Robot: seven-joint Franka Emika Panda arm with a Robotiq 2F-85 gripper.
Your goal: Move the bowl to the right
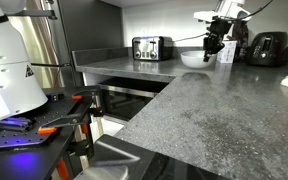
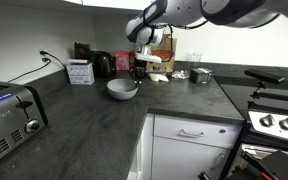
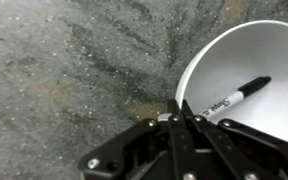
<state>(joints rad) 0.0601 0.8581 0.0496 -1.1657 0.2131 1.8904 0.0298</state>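
Observation:
My gripper lifts the bowl [image 3: 246, 80] next, carries it toward the stove and lowers it to release, since the clear counter lies on my gripper's stove side.
The white bowl [image 3: 246, 80] is held just above the grey speckled counter, and it shows in both exterior views [image 1: 194, 59] [image 2: 122, 89]. A black marker [image 3: 239, 97] lies inside it. My gripper [image 3: 181, 108] is at the bowl's near rim. Its two fingers are drawn close together with the rim pinched between them. In the exterior views the gripper [image 1: 213, 47] [image 2: 139, 72] reaches down onto the bowl's edge. The bowl is lifted off the counter.
A black-and-silver toaster [image 1: 151, 47] stands at the back of the counter and also shows close up in an exterior view [image 2: 9, 115]. A black appliance [image 1: 267, 48], a white box [image 2: 81, 72] and a glass jar [image 2: 201, 75] stand along the wall. A stove [image 2: 274, 120] is at the side.

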